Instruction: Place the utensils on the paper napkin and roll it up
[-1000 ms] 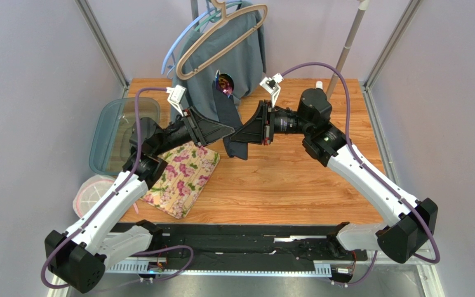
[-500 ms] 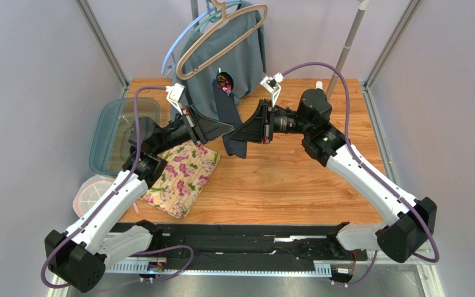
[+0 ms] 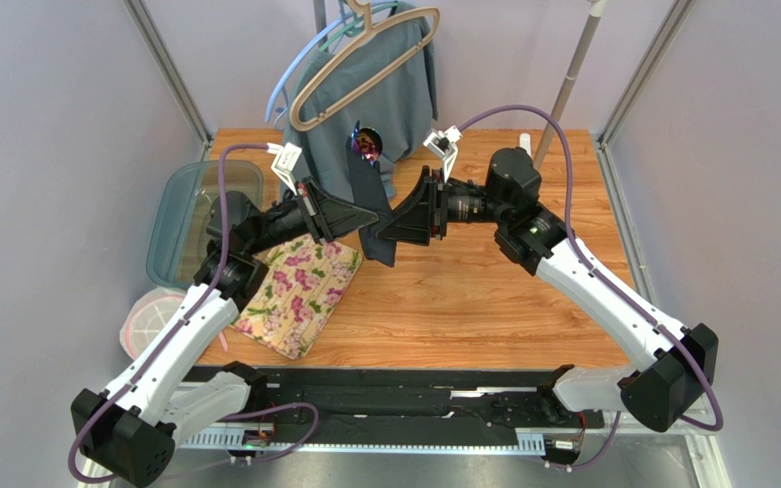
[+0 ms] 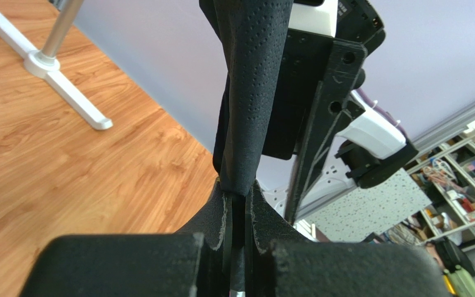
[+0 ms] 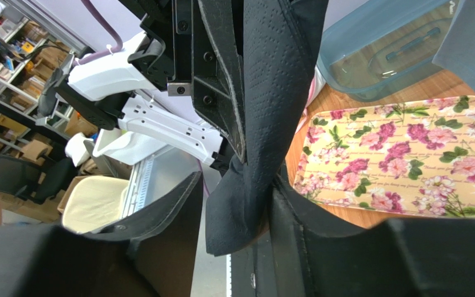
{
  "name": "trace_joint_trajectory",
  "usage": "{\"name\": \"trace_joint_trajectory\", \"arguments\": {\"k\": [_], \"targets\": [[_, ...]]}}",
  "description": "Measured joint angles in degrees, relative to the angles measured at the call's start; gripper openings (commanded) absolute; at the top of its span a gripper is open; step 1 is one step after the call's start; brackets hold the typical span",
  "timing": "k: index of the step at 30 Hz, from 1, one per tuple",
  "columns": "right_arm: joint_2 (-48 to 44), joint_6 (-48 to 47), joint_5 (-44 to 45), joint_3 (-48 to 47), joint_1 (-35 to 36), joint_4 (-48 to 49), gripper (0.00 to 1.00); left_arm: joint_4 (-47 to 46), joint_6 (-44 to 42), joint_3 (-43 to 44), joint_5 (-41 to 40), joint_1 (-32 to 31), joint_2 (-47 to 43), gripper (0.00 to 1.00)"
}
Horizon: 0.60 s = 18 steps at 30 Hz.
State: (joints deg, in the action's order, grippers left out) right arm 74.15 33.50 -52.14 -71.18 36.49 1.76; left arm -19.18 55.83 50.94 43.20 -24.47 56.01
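My left gripper holds the napkin (image 3: pixel 374 193), which is already rolled, so next it needs to swing the napkin left in the top view, then down into the teal container (image 3: pixel 190 226) and let go of it.
The black paper napkin (image 3: pixel 374 193) is rolled into a narrow bundle and held up in the air over the table's middle back. An iridescent spoon bowl (image 3: pixel 367 144) sticks out of its top end; the other utensils are hidden inside. My left gripper (image 3: pixel 370 215) is shut on the roll's lower part; in the left wrist view the jaws (image 4: pixel 239 193) pinch the napkin (image 4: pixel 252 93). My right gripper (image 3: pixel 393 226) faces it from the right. In the right wrist view its jaws (image 5: pixel 237 179) stand apart, with the napkin's loose tail (image 5: pixel 265 80) hanging between them against one finger.
A floral mat (image 3: pixel 303 290) lies on the wooden table (image 3: pixel 486 305) at the left. A teal container (image 3: pixel 186 219) and a pink-rimmed lid (image 3: pixel 150 310) sit beyond the left edge. A grey-teal garment (image 3: pixel 400 92) on hangers and a white stand pole (image 3: pixel 578 66) are at the back.
Both grippers and the napkin roll have shifted only very slightly left and toward the front. The spoon end has sunk a little.
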Motion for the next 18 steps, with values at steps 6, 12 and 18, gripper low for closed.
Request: {"name": "trace_joint_trajectory", "arguments": {"k": [6, 12, 18], "targets": [[-0.07, -2.49, -0.02, 0.0, 0.02, -3.23, 0.77, 4.33, -4.22, -0.63, 1.44, 2.14, -2.05, 0.0], [-0.94, -6.27, 0.55, 0.0, -0.48, -9.01, 0.98, 11.8, -9.57, -1.07, 6.45, 11.41, -6.8, 0.0], [-2.67, -9.05, 1.14, 0.15, -2.03, -13.09, 1.0, 25.22, -19.96, -0.76, 18.32, 30.82, -8.87, 0.0]]}}
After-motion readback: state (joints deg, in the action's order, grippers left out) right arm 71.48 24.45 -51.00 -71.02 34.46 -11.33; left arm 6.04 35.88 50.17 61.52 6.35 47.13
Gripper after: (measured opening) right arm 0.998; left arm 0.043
